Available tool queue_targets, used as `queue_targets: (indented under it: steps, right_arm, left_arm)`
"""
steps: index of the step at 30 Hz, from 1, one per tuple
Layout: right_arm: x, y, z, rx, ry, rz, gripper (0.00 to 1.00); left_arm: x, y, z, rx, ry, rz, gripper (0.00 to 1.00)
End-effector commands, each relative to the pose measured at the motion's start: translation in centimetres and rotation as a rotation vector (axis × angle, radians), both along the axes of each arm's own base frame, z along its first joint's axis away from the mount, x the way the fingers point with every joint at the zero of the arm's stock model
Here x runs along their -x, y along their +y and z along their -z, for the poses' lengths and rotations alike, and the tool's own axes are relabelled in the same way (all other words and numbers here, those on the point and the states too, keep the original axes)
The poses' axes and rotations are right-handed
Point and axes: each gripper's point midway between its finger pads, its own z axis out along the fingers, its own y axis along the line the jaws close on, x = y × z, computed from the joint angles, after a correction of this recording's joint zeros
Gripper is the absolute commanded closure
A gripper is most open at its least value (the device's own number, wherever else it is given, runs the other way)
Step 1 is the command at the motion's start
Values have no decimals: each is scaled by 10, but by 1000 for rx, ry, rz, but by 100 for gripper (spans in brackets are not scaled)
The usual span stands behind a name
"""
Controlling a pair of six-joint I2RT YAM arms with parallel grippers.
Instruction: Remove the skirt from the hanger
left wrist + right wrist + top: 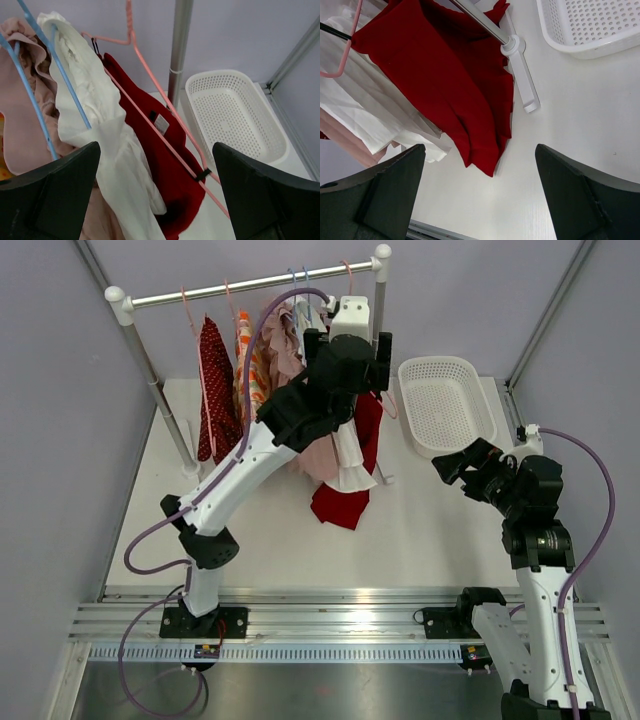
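I should lower my left gripper to its right in the top view and close: the pink hanger's near arm slopes below it there, holding the skirt.
The red skirt [343, 502] hangs on a pink hanger [349, 278] at the right end of the rail, its hem reaching the table. In the left wrist view the skirt [167, 165] hangs slanted along the hanger [131, 25], with a black clip [202, 175] at its lower edge. My left gripper [350, 350] is open and empty, high beside the rail, looking down on the skirt [156, 147]. My right gripper [456, 468] is open and empty right of the rack, above the table, facing the skirt's hem [450, 85] from a distance [480, 147].
A white garment [350, 468] on a blue hanger [70, 90], a pink one [22, 100], an orange one and a red dotted one [214, 390] hang left of the skirt. The rack's right post [179, 45] and foot [525, 85] stand beside it. A white basket [440, 361] sits at the back right.
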Motion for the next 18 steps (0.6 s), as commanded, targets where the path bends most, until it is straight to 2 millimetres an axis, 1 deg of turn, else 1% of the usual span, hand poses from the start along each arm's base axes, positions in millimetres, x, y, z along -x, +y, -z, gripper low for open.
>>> queue_targets:
  steps: [1,2,3,4,7,8,10,11,12,13,14,16,17,18]
  right_arm:
    - [3,3,-18,12,-64,-28,1]
    - [4,3,-17,13,-63,-30,1]
    - [5,3,-16,14,-58,-32,1]
    - [6,3,-16,15,-56,-34,1]
    - [7,4,-13,18,-50,-37,1]
    - [8,3,-12,18,-50,-35,1]
    - [8,3,-10,17,-46,-33,1]
    - [8,3,-8,20,-44,-33,1]
    - [8,3,-7,21,-41,-35,1]
    - [7,3,-6,20,-39,-34,1]
    - [6,3,-5,19,-35,-34,1]
    - [6,3,-4,16,-32,-35,1]
    - [5,4,-5,15,-35,-38,1]
    - [4,4,-4,13,-34,-40,1]
  left_arm:
    - [-16,-9,-32,146,-71,50,1]
    - [-24,-9,-30,151,-76,46,1]
    - [-26,-14,-28,155,-74,63,1]
    - [-32,-21,-20,152,-64,72,1]
    - [-42,-30,-10,177,-53,87,4]
    - [-47,-36,-4,178,-51,90,5]
    - [-50,-40,-2,182,-53,96,7]
    - [-53,-41,-1,187,-55,94,10]
    - [-56,-44,5,183,-48,90,14]
    - [-58,-43,6,189,-46,83,20]
    - [-62,-39,9,200,-38,65,39]
    - [-65,-32,11,213,-30,39,58]
    - [-67,-27,8,234,-31,27,70]
    - [-68,-25,8,236,-32,22,84]
